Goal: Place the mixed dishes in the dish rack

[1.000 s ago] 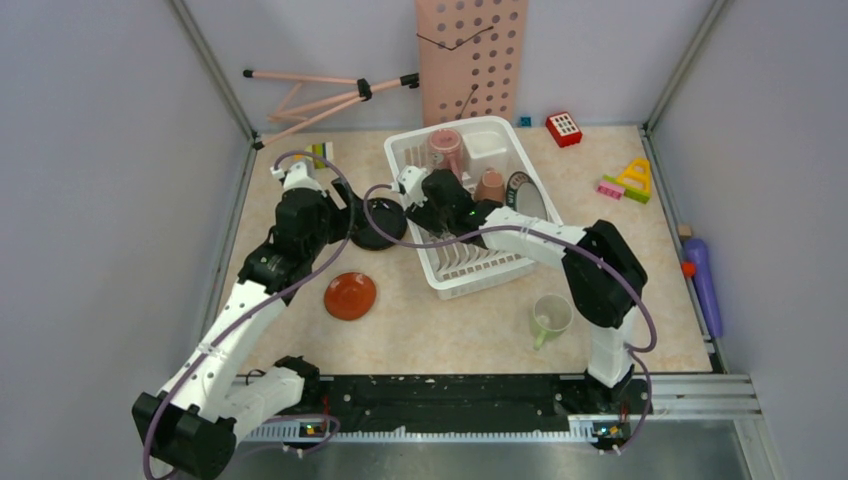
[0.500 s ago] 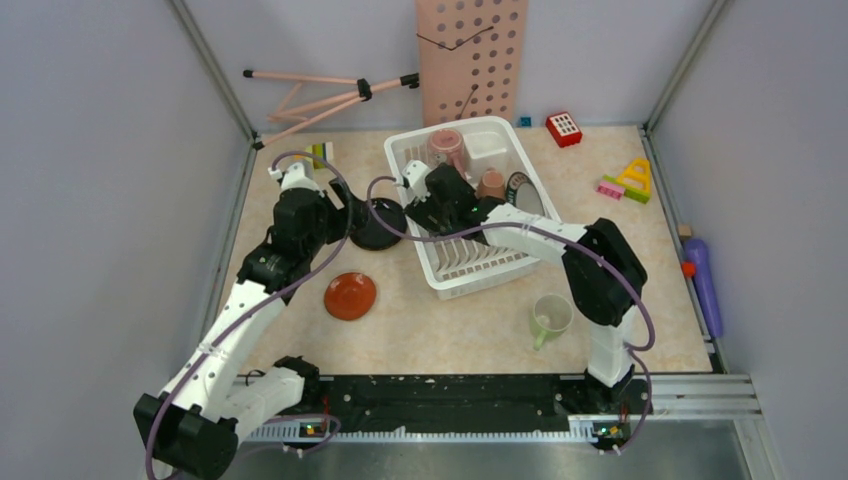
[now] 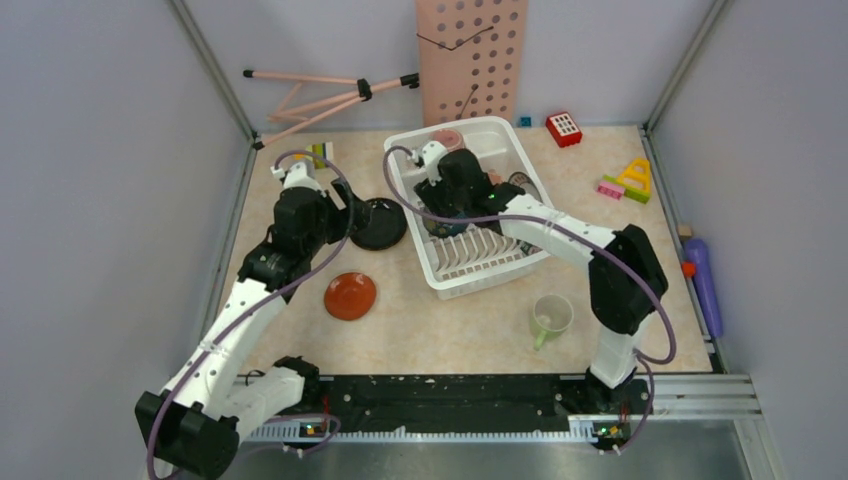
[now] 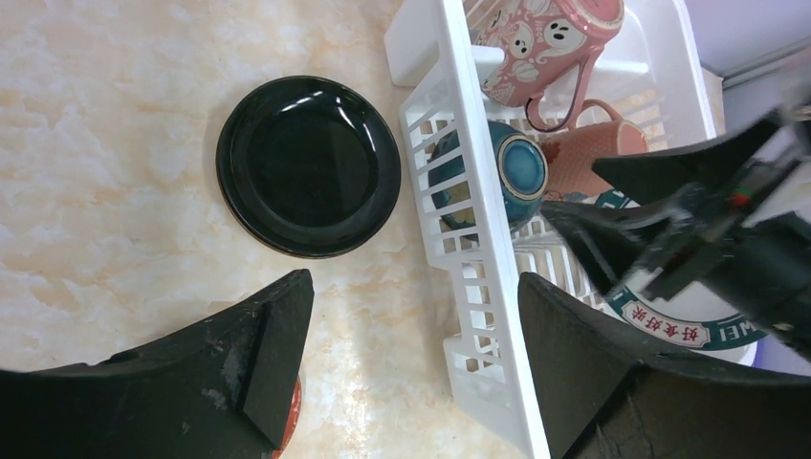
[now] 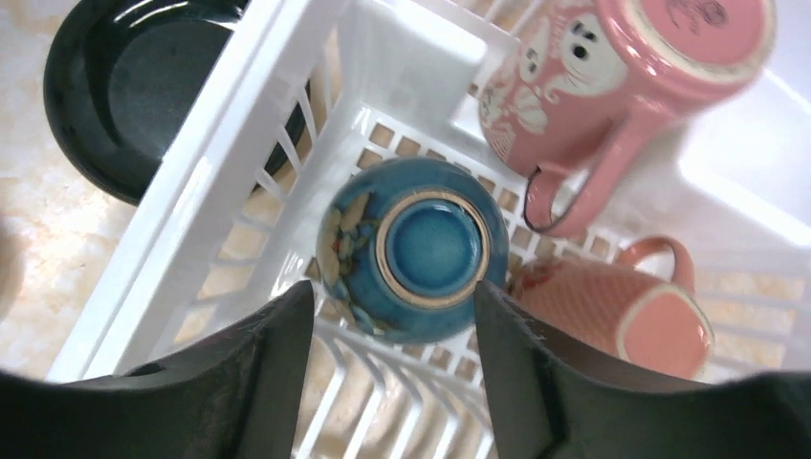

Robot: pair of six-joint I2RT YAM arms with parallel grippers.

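My open left gripper moves down and away from the rack (image 3: 480, 278) onto the black plate's rim (image 3: 354, 234) opposite the rack next, since bare tabletop there leaves finger room.
The white dish rack (image 3: 480, 278) stands at the middle back. It holds a pink mug (image 5: 612, 86), a small cup (image 5: 622, 311), an upside-down blue-outside bowl (image 5: 413, 249) and a dark lettered plate (image 4: 669, 325). My right gripper (image 5: 392, 316) is open just above the bowl, and is over the rack's left half in the top view (image 3: 445, 205). My left gripper (image 4: 411, 306) is open and empty left of the rack, over the edge of the black plate (image 3: 380, 222) on the table. An orange-red saucer (image 3: 350, 295) and a pale green mug (image 3: 550, 315) lie on the table.
A pink pegboard (image 3: 470, 55) and a folded tripod (image 3: 320, 95) lean on the back wall. Toy blocks (image 3: 563, 128) (image 3: 628, 180) lie back right, another block (image 3: 318, 153) back left. A purple bottle (image 3: 703, 285) lies at the right edge.
My right arm has risen a little over the rack. The left arm has hardly moved.
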